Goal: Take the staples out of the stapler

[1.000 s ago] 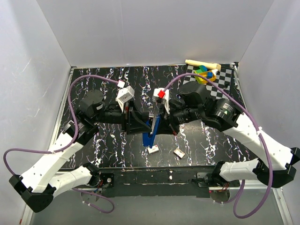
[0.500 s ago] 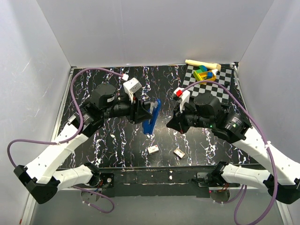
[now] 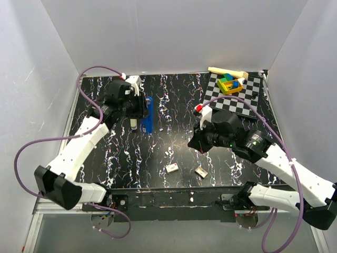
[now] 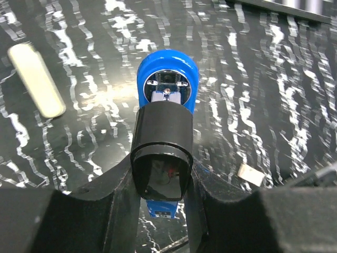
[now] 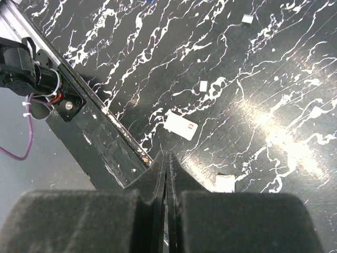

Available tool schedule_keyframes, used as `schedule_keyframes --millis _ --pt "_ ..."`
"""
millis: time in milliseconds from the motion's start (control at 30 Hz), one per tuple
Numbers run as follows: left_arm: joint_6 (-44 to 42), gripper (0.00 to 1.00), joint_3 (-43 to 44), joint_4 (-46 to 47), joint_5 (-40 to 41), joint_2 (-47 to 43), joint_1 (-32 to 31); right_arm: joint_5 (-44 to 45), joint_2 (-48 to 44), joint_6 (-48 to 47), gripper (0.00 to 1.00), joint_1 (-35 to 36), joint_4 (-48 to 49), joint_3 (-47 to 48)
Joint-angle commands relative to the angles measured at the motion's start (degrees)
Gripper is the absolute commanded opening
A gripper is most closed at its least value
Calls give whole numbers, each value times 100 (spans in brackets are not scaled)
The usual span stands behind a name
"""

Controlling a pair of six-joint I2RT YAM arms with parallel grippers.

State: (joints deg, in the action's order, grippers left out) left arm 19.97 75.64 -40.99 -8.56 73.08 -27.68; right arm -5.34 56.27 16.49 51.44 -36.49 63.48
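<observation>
My left gripper moves to the left in the top view past the beige piece next, then lowers the stapler (image 3: 148, 115) onto the table.
The stapler (image 3: 148, 115) has a blue body and hangs tilted in my left gripper (image 3: 141, 107) above the table's back left. In the left wrist view its blue round end with a chrome plate (image 4: 168, 76) points away, and its black part (image 4: 160, 142) sits clamped between my fingers (image 4: 122, 184); that gripper (image 4: 160, 176) is shut on it. A beige oblong piece (image 4: 36, 79) lies on the table beside it (image 3: 134, 124). My right gripper (image 3: 195, 141) is shut and empty over the table's middle right (image 5: 167, 158). Two small white boxes (image 3: 171, 168) (image 3: 200, 171) lie near the front.
A checkered mat (image 3: 247, 97) at the back right carries a colourful block toy (image 3: 229, 83) and a wooden stick (image 3: 226, 71). White walls close in three sides. The right wrist view shows small white boxes (image 5: 180, 125) (image 5: 225, 183), a smaller white bit (image 5: 203, 85) and the table's front rail (image 5: 100, 132).
My left gripper has carried the stapler from the table's middle to the back left. My right gripper has left the stapler and drawn back to the right, shut.
</observation>
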Motion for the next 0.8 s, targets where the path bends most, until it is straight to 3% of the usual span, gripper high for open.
schedule_keyframes --millis 0,400,767 --pt "165 0 601 -330 1055 311 289 -212 138 231 1 -11 432 -195" --pt "-212 0 619 -304 628 935 1853 -757 411 504 1 -2 713 -565" --pt "-345 0 496 -146 670 1990 2276 -1091 534 592 1 -2 977 -759"
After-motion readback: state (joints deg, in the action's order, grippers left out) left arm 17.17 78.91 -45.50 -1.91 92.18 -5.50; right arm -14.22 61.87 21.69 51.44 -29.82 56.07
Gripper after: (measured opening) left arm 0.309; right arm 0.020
